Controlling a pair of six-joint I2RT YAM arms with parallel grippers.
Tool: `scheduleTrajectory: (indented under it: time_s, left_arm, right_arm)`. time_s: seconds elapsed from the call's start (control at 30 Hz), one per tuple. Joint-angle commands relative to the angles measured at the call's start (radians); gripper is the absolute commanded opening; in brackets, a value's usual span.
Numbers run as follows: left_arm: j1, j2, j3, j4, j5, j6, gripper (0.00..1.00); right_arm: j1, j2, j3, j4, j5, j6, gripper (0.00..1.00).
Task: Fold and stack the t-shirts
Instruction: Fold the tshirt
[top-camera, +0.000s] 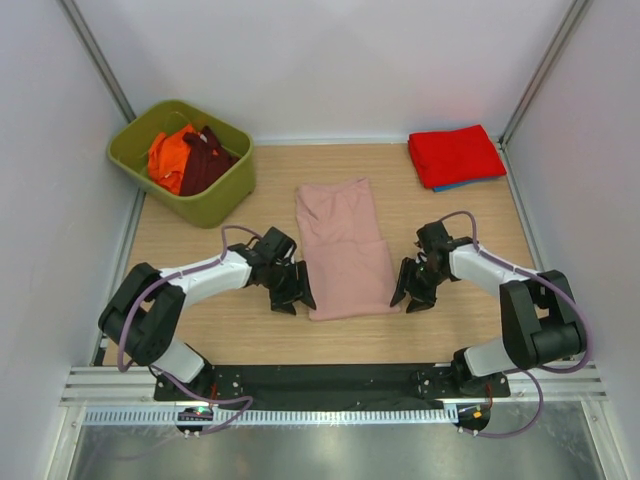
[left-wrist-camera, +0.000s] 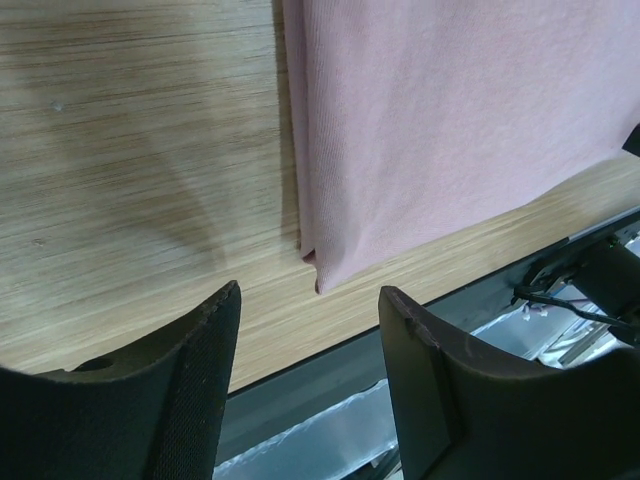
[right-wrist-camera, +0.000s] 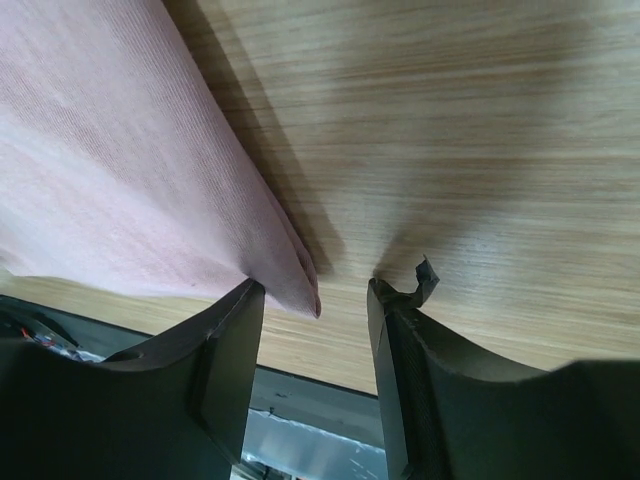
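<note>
The near corner of the pink t-shirt lies just beyond the left gripper's open fingers, so the robot will move the left gripper down and to the right in the top view onto that corner.
A dusty-pink t-shirt (top-camera: 344, 248) lies folded into a long strip in the middle of the table. My left gripper (top-camera: 296, 292) is open at its near left corner (left-wrist-camera: 320, 275), with nothing between the jaws. My right gripper (top-camera: 410, 294) is open at its near right corner (right-wrist-camera: 300, 285), which lies between the jaws. A folded red t-shirt (top-camera: 456, 154) lies on a blue one (top-camera: 447, 185) at the back right. Orange (top-camera: 168, 160) and maroon (top-camera: 205, 162) t-shirts lie crumpled in the green bin (top-camera: 225, 195).
The green bin stands at the back left against the wall. White walls close the table on three sides. The black base rail (top-camera: 330, 380) runs along the near edge.
</note>
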Motion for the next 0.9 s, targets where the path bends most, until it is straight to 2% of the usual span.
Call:
scheduleTrajectory:
  time_s: [0.0,0.3,0.57,0.87]
  left_arm:
    - [0.003,-0.009,-0.020,0.061,0.005,-0.051,0.59]
    - [-0.001,0.060,-0.006,0.105,-0.044,-0.056,0.54]
    - [-0.010,0.108,0.006,0.139,-0.059,-0.050,0.50]
    - [-0.019,0.128,-0.011,0.165,-0.082,-0.062,0.49]
  right_arm:
    - [-0.010,-0.032,-0.012,0.075,-0.011,0.024,0.53]
    - [-0.027,-0.017,-0.028,0.100,0.018,-0.013,0.53]
    - [-0.027,0.020,-0.037,0.133,0.027,-0.032,0.57]
    - [-0.026,0.066,-0.046,0.193,-0.003,-0.035,0.53]
